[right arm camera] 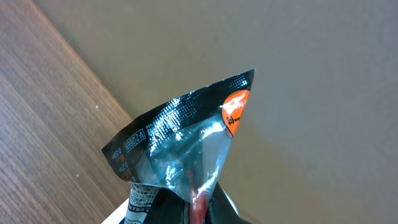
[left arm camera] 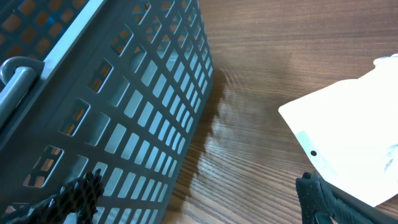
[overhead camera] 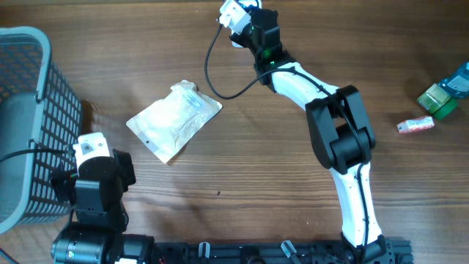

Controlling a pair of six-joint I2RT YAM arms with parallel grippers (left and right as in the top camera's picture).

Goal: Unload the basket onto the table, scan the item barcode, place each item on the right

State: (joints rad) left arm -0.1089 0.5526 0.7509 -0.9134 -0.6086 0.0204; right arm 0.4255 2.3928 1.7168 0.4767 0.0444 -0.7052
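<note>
To lower the clear packet by the red-and-white packet (overhead camera: pixel 419 122) and the green item, my right gripper should swing back and to the right in the overhead view first.
A small clear packet (right arm camera: pixel 186 143) with a black printed top edge and an orange round sticker fills the right wrist view. My right gripper (right arm camera: pixel 200 210) is shut on its lower end and holds it up past the far table edge, in front of a plain beige wall. I can make out no barcode on it. In the overhead view the right arm (overhead camera: pixel 293 73) reaches to the table's far edge. By the basket at the near left, my left gripper (left arm camera: pixel 196 191) is open with nothing between its fingers. A white pouch (overhead camera: pixel 174 117) lies flat just to its right.
A grey mesh basket (overhead camera: pixel 29 125) stands at the left edge, close against the left gripper's left finger (left arm camera: pixel 78 193). A green item (overhead camera: pixel 440 99) and a small red-and-white packet (overhead camera: pixel 415 125) lie at the far right. A black cable (overhead camera: pixel 212 70) loops near the right wrist.
</note>
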